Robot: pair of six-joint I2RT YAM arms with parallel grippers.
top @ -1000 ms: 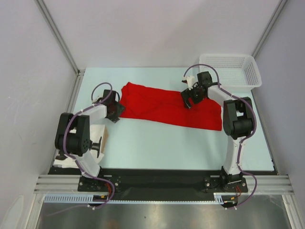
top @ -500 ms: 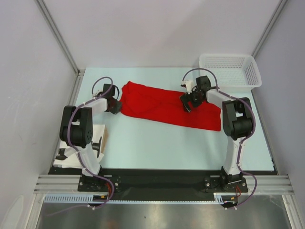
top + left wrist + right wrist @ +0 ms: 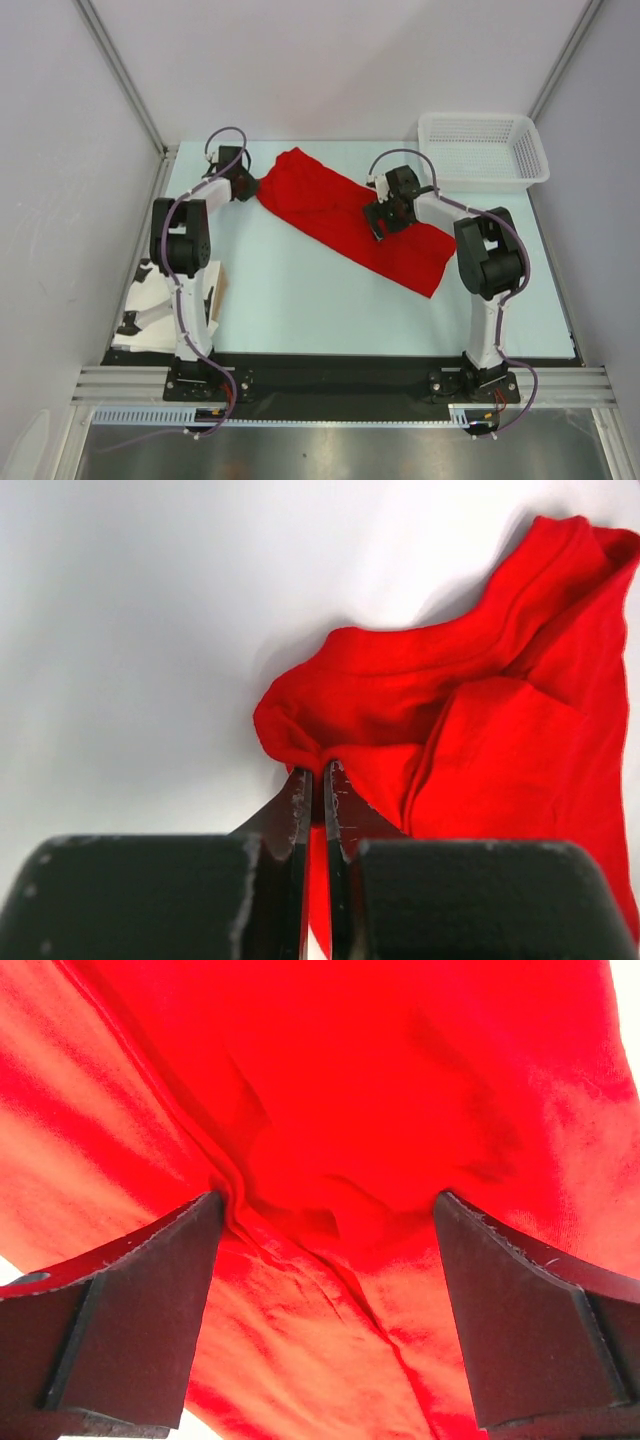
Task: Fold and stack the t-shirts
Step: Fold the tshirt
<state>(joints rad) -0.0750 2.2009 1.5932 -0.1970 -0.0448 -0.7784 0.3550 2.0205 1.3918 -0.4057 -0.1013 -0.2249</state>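
Note:
I should slide my left gripper outward next, pull the t-shirt's bunched fold onto the bare tabletop beyond it and then let go, because the t-shirt is still lying as a slanted piece of cloth.
One red t-shirt [image 3: 340, 215] lies in a crumpled diagonal band, from the far left of the table down toward the right. My left gripper [image 3: 250, 186] is at its far-left end. In the left wrist view that gripper [image 3: 318, 773] is shut on a bunched fold of the t-shirt [image 3: 480, 740]. My right gripper [image 3: 384, 215] presses on the middle of the band. The right wrist view shows this gripper [image 3: 330, 1202] open wide, its fingers [image 3: 150, 1300] pressed down on wrinkled t-shirt cloth [image 3: 340, 1080] that fills the frame.
A white mesh basket [image 3: 530, 150] stands at the far right corner. White and cardboard-coloured pieces [image 3: 150, 300] lie on the table's near left corner by the left arm. Grey walls close in the left, back and right sides.
The left gripper closed on the shirt's left edge and drew it toward the far side. The shirt swung from flat to diagonal. The right gripper shifted slightly left and stayed open.

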